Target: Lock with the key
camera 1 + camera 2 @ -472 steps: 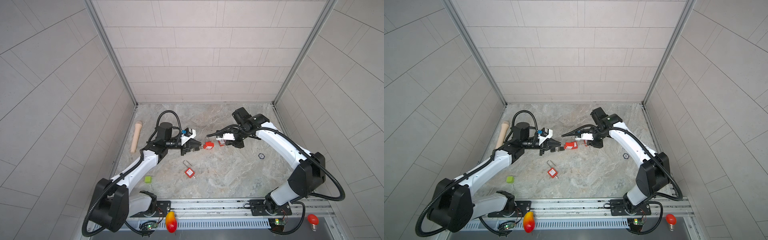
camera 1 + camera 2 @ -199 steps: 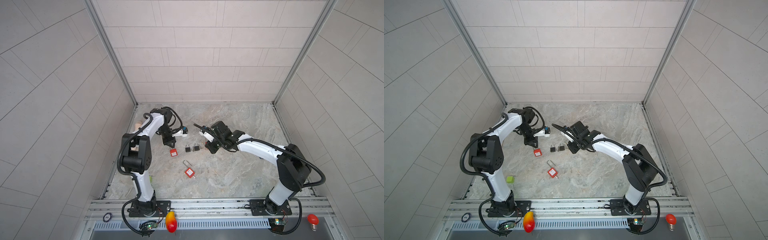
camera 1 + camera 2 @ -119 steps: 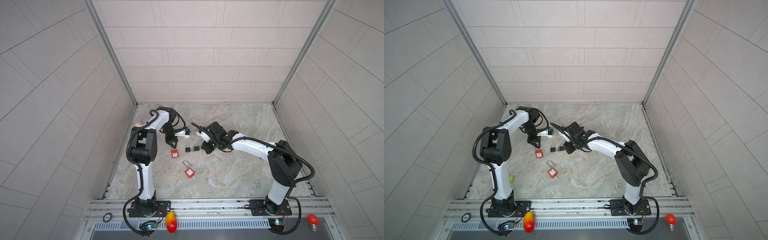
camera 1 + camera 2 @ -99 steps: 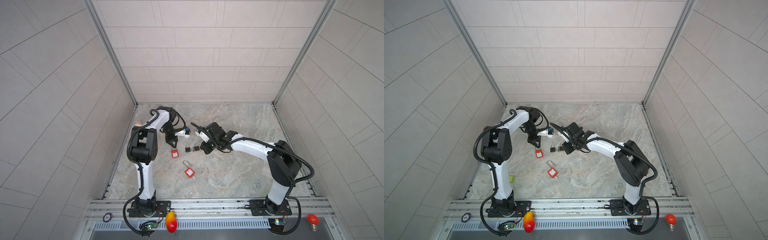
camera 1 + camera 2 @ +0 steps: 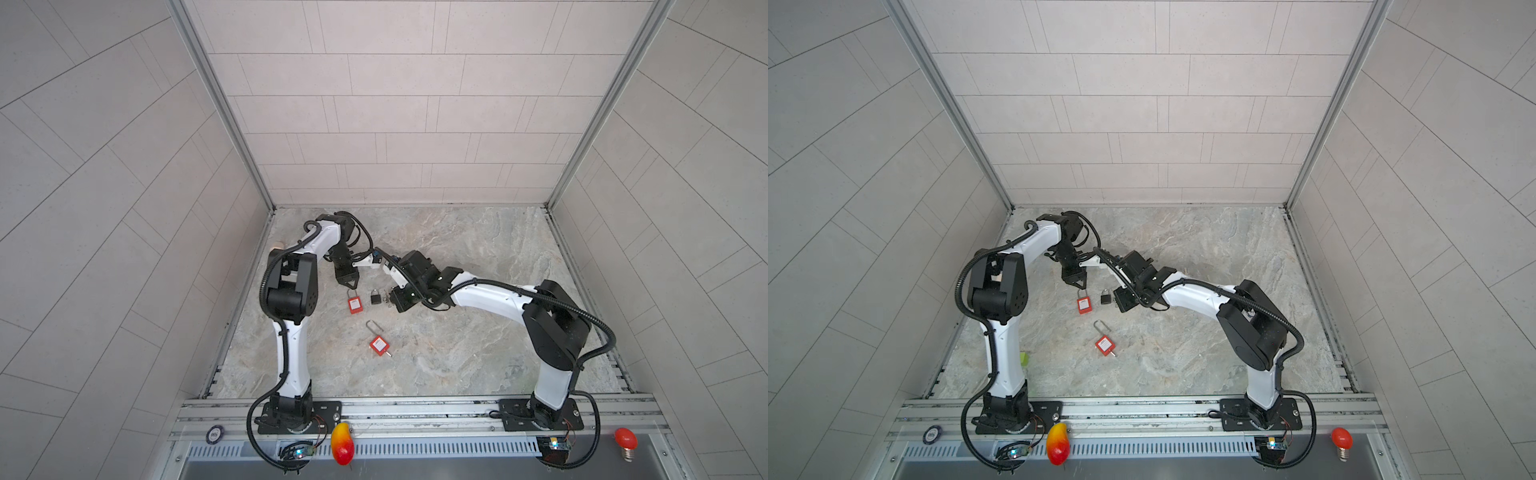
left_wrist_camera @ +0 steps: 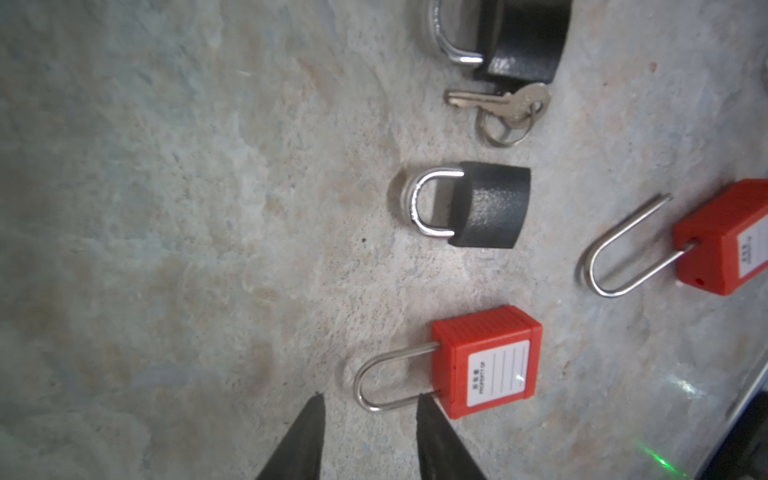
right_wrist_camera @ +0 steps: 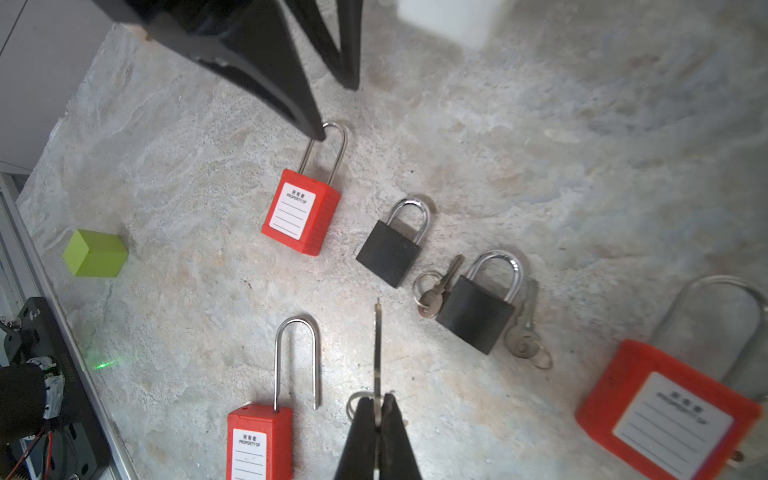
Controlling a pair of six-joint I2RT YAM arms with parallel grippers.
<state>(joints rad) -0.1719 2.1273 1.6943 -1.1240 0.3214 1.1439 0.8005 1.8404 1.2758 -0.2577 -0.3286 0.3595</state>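
My right gripper needs to move across the small black padlock next and go down to release the key on the bare floor (image 5: 366,301) (image 7: 347,233) beside the red padlock, because the red padlock's shackle is pushed in.
A red padlock (image 6: 486,361) with its shackle pushed in lies flat on the stone floor (image 5: 457,332). My left gripper (image 6: 370,401) is open just over the bend of its shackle, holding nothing; in a top view it (image 5: 348,284) points down beside the lock (image 5: 354,304). My right gripper (image 7: 377,405) is shut on a key (image 7: 377,353), whose blade sticks straight out past the fingertips above the floor. In a top view this gripper (image 5: 392,297) sits low, right of a small black padlock (image 5: 375,297).
A second black padlock (image 7: 478,311) lies with loose keys on either side. A red padlock with a raised long shackle (image 5: 377,343) lies nearer the front. Another red padlock (image 7: 665,415) is close to the right wrist. A green cube (image 7: 94,253) sits by the left wall.
My left gripper has opened and let go of the red padlock's shackle; the lock lies on the floor. The right gripper keeps hold of the key and has edged slightly left.
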